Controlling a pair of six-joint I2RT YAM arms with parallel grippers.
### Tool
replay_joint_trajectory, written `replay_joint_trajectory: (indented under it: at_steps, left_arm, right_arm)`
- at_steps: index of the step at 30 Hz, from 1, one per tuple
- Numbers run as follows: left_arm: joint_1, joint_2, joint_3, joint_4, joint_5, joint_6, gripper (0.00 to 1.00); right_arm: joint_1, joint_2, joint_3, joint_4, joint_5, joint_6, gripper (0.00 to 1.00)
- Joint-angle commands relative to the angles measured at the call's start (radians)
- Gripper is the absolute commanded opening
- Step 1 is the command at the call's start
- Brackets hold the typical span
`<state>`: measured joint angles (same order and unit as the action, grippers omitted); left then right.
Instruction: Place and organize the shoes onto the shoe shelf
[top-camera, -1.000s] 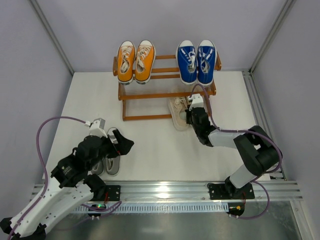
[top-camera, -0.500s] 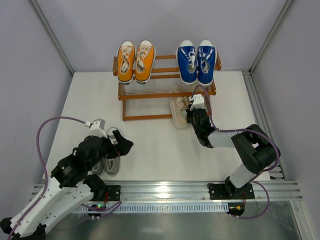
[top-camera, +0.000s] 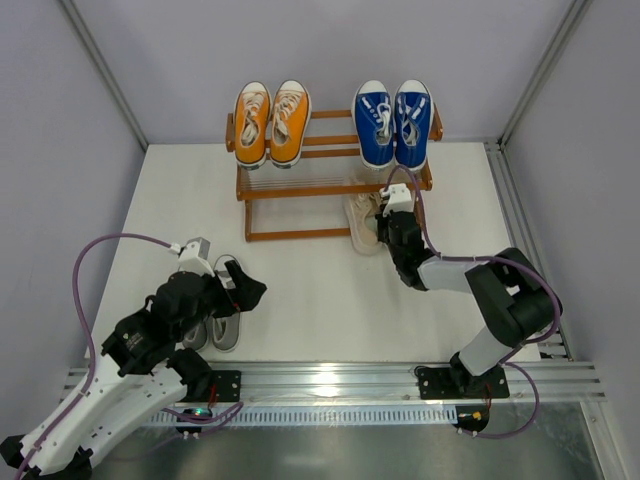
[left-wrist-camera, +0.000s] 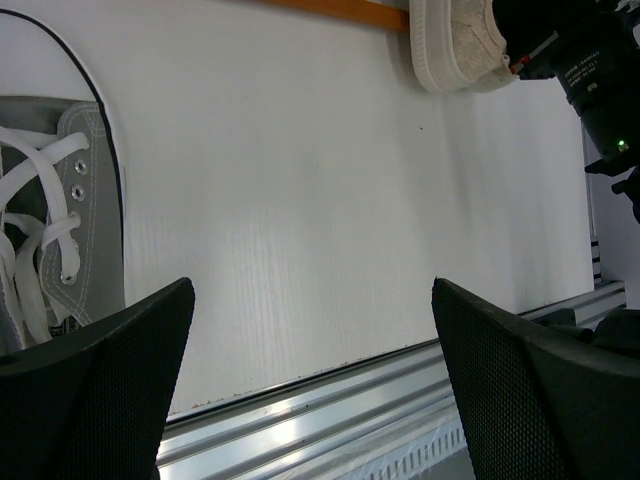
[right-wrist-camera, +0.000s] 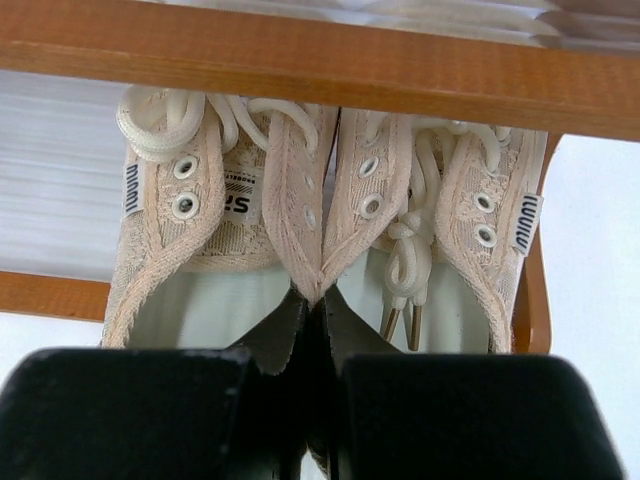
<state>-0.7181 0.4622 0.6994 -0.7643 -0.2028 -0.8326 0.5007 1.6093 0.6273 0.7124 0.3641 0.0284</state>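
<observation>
My right gripper moves outward under the shelf bar (right-wrist-camera: 300, 60) next, eases the cream shoes deeper onto the lower level and releases them. Their heels jut past its front bar.
The shoe shelf (top-camera: 300, 188) stands at the back, with orange shoes (top-camera: 269, 122) and blue shoes (top-camera: 393, 122) on its top tier. My right gripper (right-wrist-camera: 322, 300) is shut on the cream shoes (right-wrist-camera: 300, 200), pinching the two inner side walls together; their toes reach under the shelf rail (right-wrist-camera: 300, 60). From above, the cream shoes (top-camera: 360, 215) sit at the lower tier's right end, with the right gripper (top-camera: 386, 226) behind their heels. My left gripper (left-wrist-camera: 312, 390) is open and holds nothing, beside a grey shoe (left-wrist-camera: 60, 200). The grey shoes (top-camera: 218, 328) lie partly under the left gripper (top-camera: 240, 285).
A metal rail (top-camera: 330, 380) runs along the table's near edge. Grey walls and frame posts (top-camera: 100, 70) close in the sides. The right arm (left-wrist-camera: 590, 60) and a cream shoe (left-wrist-camera: 455, 45) show at the top right of the left wrist view.
The right gripper has pushed the cream shoes a little farther in under the shelf. The left arm has not moved.
</observation>
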Motion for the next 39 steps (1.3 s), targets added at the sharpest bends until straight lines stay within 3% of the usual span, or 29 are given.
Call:
replay_joint_trajectory:
  at_steps: [1,26,30,31,34,39]
  left_arm:
    - [-0.003,-0.007,0.02,0.006,-0.017,0.003,1.0]
    - [-0.003,-0.045,0.02,-0.029,-0.029,-0.003,1.0]
    - [-0.001,-0.048,0.022,-0.03,-0.029,-0.003,1.0]
    - [-0.003,-0.05,0.023,-0.032,-0.03,-0.005,1.0]
    - [-0.003,-0.051,0.023,-0.036,-0.033,-0.005,1.0]
    - [-0.003,-0.056,0.025,-0.043,-0.035,-0.007,1.0]
  right_arm:
    - [-0.014,-0.086,0.094,0.182,0.029,-0.024,0.04]
    - [-0.059,-0.006,0.164,0.127,-0.002,-0.012,0.07]
    - [-0.063,0.006,0.179,0.113,-0.005,-0.002,0.3]
    - [-0.065,0.009,0.183,0.101,-0.01,-0.001,0.46]
    - [-0.073,0.015,0.199,0.072,-0.031,0.021,0.65]
    - [-0.074,0.0,0.174,0.091,-0.054,0.03,0.71]
